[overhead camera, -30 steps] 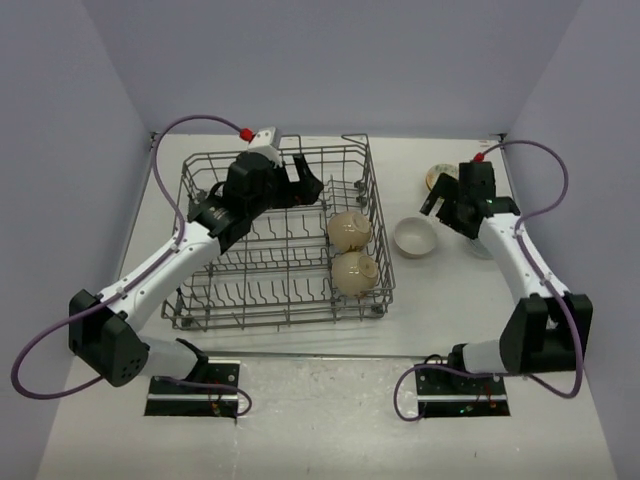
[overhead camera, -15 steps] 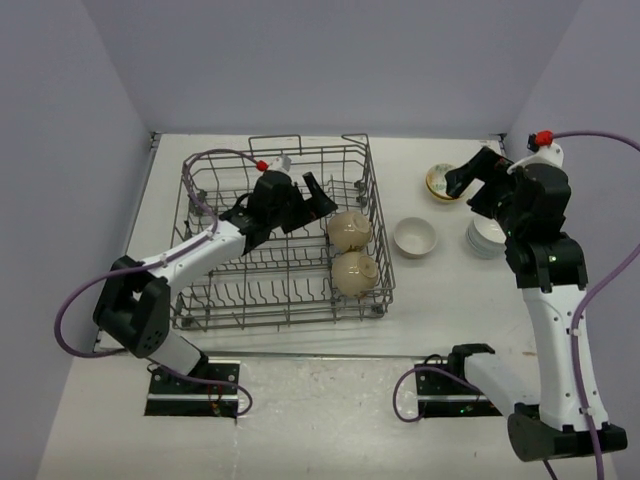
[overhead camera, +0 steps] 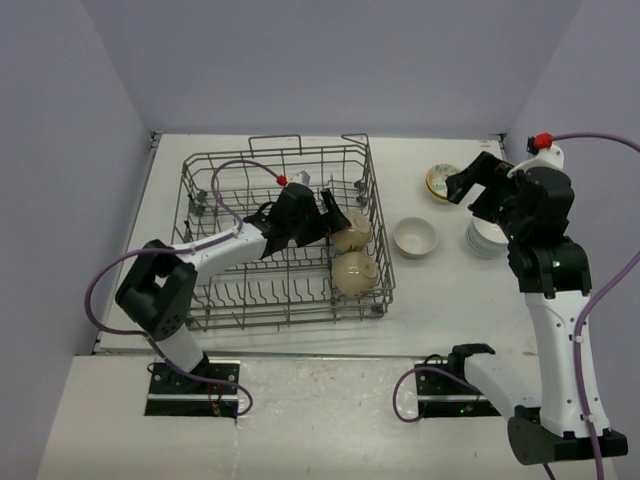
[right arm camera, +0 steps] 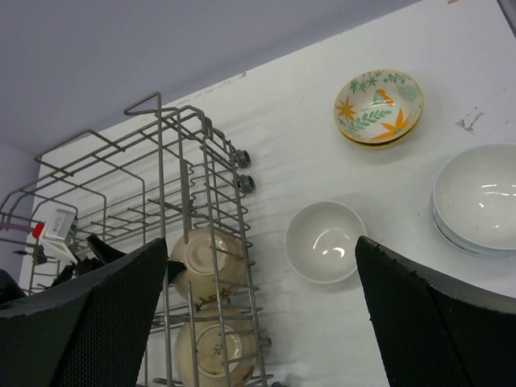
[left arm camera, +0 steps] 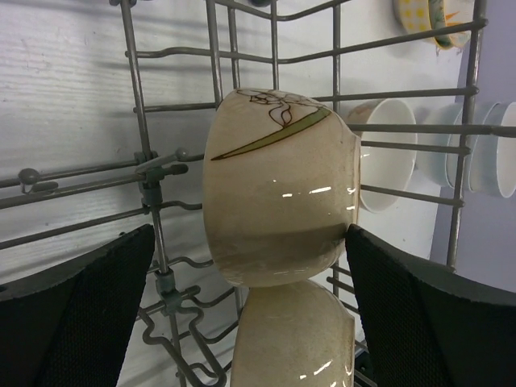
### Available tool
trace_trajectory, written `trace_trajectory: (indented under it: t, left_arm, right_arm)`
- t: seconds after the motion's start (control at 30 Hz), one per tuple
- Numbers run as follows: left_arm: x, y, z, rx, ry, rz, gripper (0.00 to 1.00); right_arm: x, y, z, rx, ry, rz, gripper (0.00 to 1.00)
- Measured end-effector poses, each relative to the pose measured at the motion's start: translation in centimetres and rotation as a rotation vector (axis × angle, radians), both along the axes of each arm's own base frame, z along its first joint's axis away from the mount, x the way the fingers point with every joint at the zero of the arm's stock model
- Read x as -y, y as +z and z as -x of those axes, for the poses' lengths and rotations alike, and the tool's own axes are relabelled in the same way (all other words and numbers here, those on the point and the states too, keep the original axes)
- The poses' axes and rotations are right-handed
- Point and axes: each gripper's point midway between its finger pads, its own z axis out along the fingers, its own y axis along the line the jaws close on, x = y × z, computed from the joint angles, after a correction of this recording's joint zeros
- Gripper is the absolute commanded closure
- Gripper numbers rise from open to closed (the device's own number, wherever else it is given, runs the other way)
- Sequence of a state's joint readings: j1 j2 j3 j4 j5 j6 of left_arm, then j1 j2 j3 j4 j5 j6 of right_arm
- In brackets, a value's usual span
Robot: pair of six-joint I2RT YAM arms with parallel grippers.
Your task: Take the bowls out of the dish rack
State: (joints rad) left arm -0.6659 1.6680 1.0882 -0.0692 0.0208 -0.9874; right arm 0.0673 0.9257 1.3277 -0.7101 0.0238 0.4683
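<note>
The far beige bowl's rim faces the wires of the dish rack. My left gripper should next tilt and move toward the white bowl (overhead camera: 415, 237), onto that rim.
The grey wire dish rack (overhead camera: 250, 180) holds two beige bowls on their sides at its right end: the far one (overhead camera: 352, 231) and the near one (overhead camera: 356, 273). My left gripper (overhead camera: 335, 214) is open inside the rack, its jaws either side of the far beige bowl (left arm camera: 278, 193), with the near one (left arm camera: 290, 343) below it. My right gripper (overhead camera: 466, 190) is open and empty, raised above the table right of the rack. On the table are a white bowl (overhead camera: 415, 237), a yellow painted bowl (overhead camera: 441, 182) and a stack of pale bowls (overhead camera: 487, 238).
The rack's (right arm camera: 161, 201) right wall of wires stands between the beige bowls (right arm camera: 205, 256) and the white bowl (right arm camera: 325, 242). The yellow bowl (right arm camera: 379, 106) and the pale stack (right arm camera: 476, 197) lie near the right wall. Upright tines fill the rack's left part.
My left gripper has moved right along the rack and now straddles the far beige bowl. My right arm rose from low over the table a second ago, then held still.
</note>
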Motion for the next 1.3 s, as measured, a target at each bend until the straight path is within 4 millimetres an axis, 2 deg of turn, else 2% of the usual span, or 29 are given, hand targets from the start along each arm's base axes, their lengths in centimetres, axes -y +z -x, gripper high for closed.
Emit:
trace_trajectory:
  t: [0.17,0.23,0.47,0.73,1.0,1.07,1.3]
  left_arm:
    - [0.4,0.0,-0.5,0.005,0.005,0.007,0.02]
    - [0.9,0.1,-0.8,0.019,-0.002,0.025,0.07]
    - [2.2,1.0,-1.2,0.072,-0.040,0.100,0.11]
    - [3.1,1.2,-1.5,0.103,-0.067,0.147,0.20]
    - [3.9,1.1,-1.5,0.128,-0.101,0.206,0.36]
    - [4.3,1.5,-1.5,0.141,-0.113,0.234,0.44]
    - [5.2,2.6,-1.7,0.173,-0.137,0.290,0.49]
  right_arm:
    - [0.1,0.1,0.4,0.004,0.004,0.011,0.01]
    - [0.1,0.2,0.5,0.007,0.005,0.014,0.01]
    - [0.0,0.0,0.4,0.000,0.011,0.020,0.01]
    - [-0.2,-0.1,0.3,-0.004,0.026,0.020,0.01]
    - [-0.3,-0.4,0.1,-0.014,0.032,0.029,0.01]
    - [-0.4,-0.4,0.1,-0.014,0.036,0.031,0.01]
    - [-0.7,-0.8,-0.2,-0.030,0.053,0.035,0.01]
